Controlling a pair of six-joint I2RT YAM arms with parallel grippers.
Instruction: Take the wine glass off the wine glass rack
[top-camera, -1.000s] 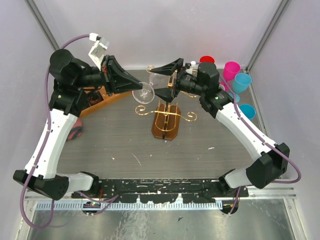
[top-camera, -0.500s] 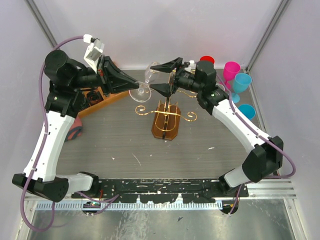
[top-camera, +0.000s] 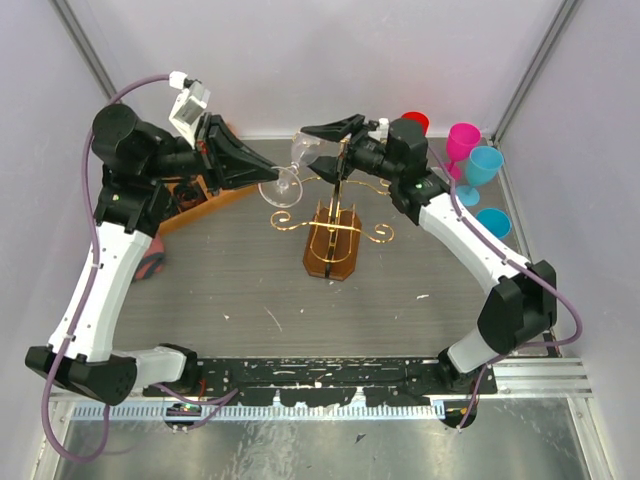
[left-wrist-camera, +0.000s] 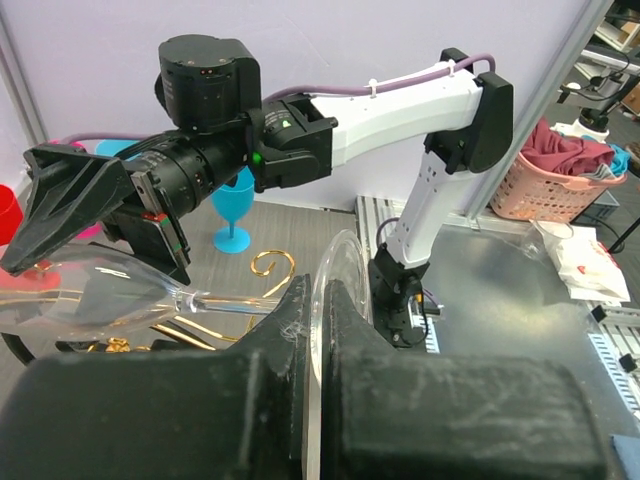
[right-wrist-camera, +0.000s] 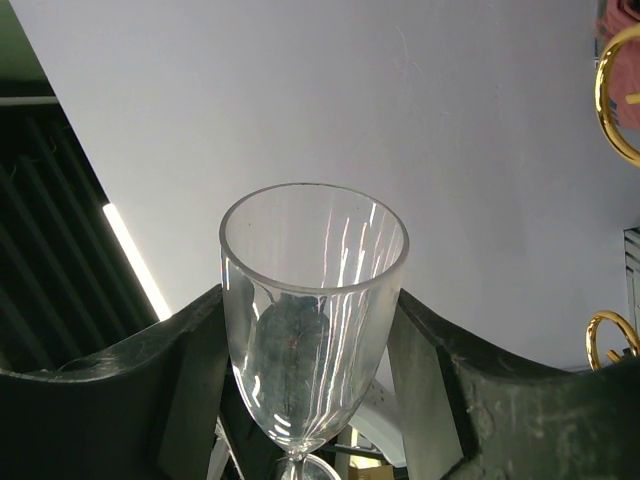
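Observation:
My right gripper swings down and to the right in the top view to the bare tabletop by the blue goblets next, turning since the wine glass lies level.
The clear wine glass (top-camera: 300, 158) lies nearly level in the air above and behind the gold wine glass rack (top-camera: 332, 236), clear of its arms. My left gripper (top-camera: 272, 181) is shut on the rim of the glass's round foot (left-wrist-camera: 337, 285), which stands edge-on between the black fingers (left-wrist-camera: 285, 330). My right gripper (top-camera: 308, 148) reaches in from the right. Its two fingers (right-wrist-camera: 190, 380) press against opposite sides of the bowl (right-wrist-camera: 313, 300). In the left wrist view the stem (left-wrist-camera: 225, 301) runs left to the bowl between the right gripper's fingers (left-wrist-camera: 70, 190).
A red cup (top-camera: 414, 121), a pink goblet (top-camera: 463, 140) and two blue ones (top-camera: 485, 163) (top-camera: 494, 222) stand at the back right. An orange-brown tray (top-camera: 205, 200) sits under the left arm. Gold scroll arms (right-wrist-camera: 612, 90) show at the right wrist view's edge.
The right gripper has moved toward the back, and its jaws have narrowed onto the bowl. The left gripper has kept its hold on the foot, shifting it slightly left.

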